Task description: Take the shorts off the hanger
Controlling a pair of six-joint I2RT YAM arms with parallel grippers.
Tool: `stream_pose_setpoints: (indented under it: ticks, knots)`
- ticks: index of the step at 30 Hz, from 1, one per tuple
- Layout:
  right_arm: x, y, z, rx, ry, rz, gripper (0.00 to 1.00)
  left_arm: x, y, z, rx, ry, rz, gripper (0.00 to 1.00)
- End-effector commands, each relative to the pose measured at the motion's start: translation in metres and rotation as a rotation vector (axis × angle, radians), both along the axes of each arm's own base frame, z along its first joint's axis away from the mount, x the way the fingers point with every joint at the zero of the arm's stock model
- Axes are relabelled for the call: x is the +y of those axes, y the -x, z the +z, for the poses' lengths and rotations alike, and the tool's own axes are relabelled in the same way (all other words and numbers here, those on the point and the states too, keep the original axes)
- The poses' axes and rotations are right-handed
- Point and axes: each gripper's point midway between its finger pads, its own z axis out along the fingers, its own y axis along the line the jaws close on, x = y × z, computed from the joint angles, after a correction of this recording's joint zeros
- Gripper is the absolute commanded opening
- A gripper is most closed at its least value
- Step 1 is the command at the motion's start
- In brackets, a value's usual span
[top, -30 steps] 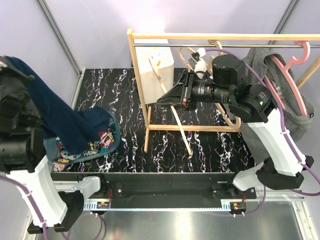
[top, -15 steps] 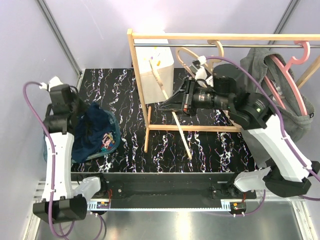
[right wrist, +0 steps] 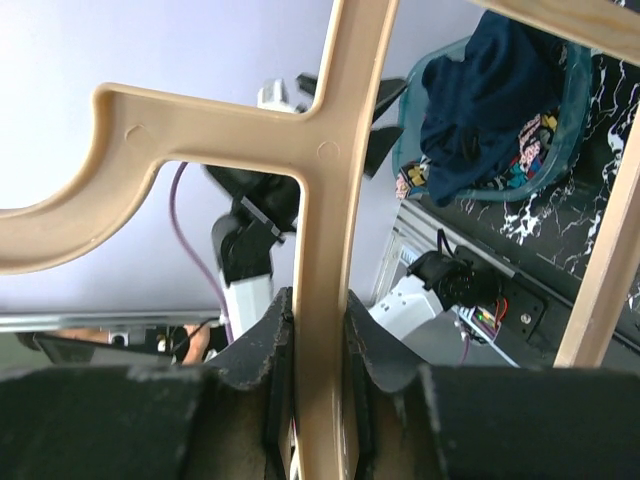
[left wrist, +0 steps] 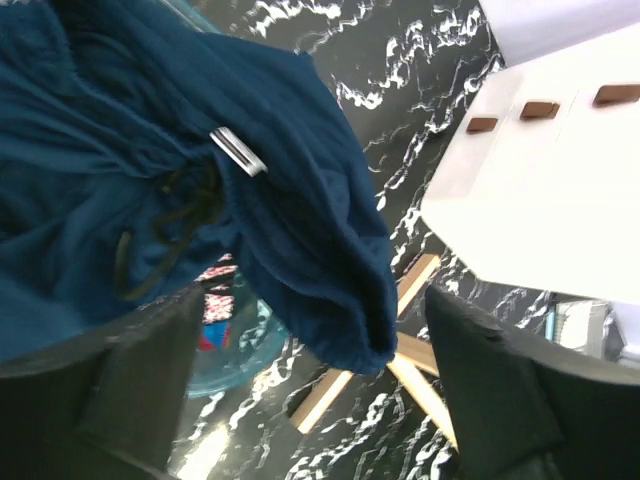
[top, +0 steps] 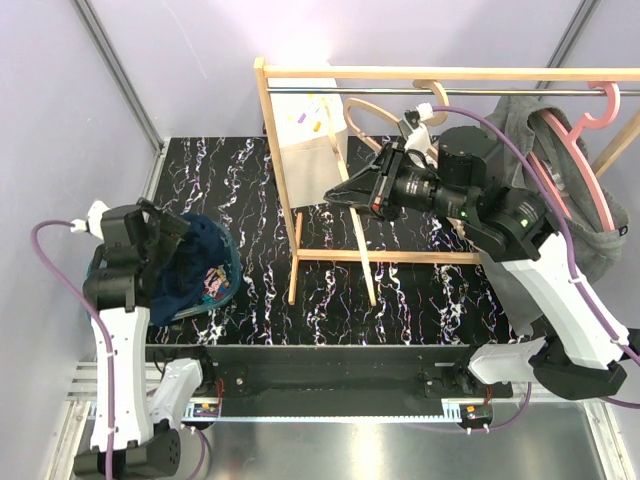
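The navy shorts lie in the basket, so my right gripper will next move outward to the rack's metal bar (top: 372, 91), hook the bare hanger over it and release.
The navy shorts (top: 195, 258) lie heaped in the teal basket (top: 232, 262), on top of the cartoon-print shorts (top: 214, 284). My left gripper (top: 172, 232) hovers at their left edge, open. In the left wrist view the navy shorts (left wrist: 200, 170) lie in the basket, beyond the wide-apart fingers (left wrist: 130, 390). My right gripper (top: 338, 192) is shut on the bare beige hanger (top: 362, 258) in front of the rack. The right wrist view shows the hanger's stem (right wrist: 320, 250) pinched between both pads. The grey garment hangs on a pink hanger (top: 572, 130) at the rack's right end.
A wooden clothes rack (top: 450, 73) crosses the back of the table, its left post (top: 282, 190) near the middle. A white box (top: 305, 140) stands behind that post. The marbled black tabletop (top: 260, 200) lies between basket and rack.
My left arm has come down from high at the left, laid the navy shorts in the basket and opened. The right gripper has shifted slightly with the hanger.
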Motion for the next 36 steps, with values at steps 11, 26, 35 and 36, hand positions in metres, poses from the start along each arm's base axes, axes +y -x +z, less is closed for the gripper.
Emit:
stream_pose_setpoints:
  ticks: [11, 26, 35, 36]
  knots:
    - [-0.001, -0.044, 0.011, -0.060, -0.044, -0.170, 0.00, -0.049, 0.058, 0.107, -0.334, 0.120, -0.168, 0.99]
    - [-0.016, -0.087, 0.006, -0.065, -0.018, -0.405, 0.00, -0.098, 0.086, 0.132, -0.445, 0.229, -0.419, 0.98]
    - [-0.014, -0.100, 0.005, -0.035, -0.029, -0.457, 0.00, -0.103, 0.099, 0.151, -0.506, 0.192, -0.461, 0.99]
    - [-0.013, -0.101, 0.003, -0.031, -0.026, -0.459, 0.00, -0.103, 0.099, 0.152, -0.503, 0.188, -0.466, 0.99]
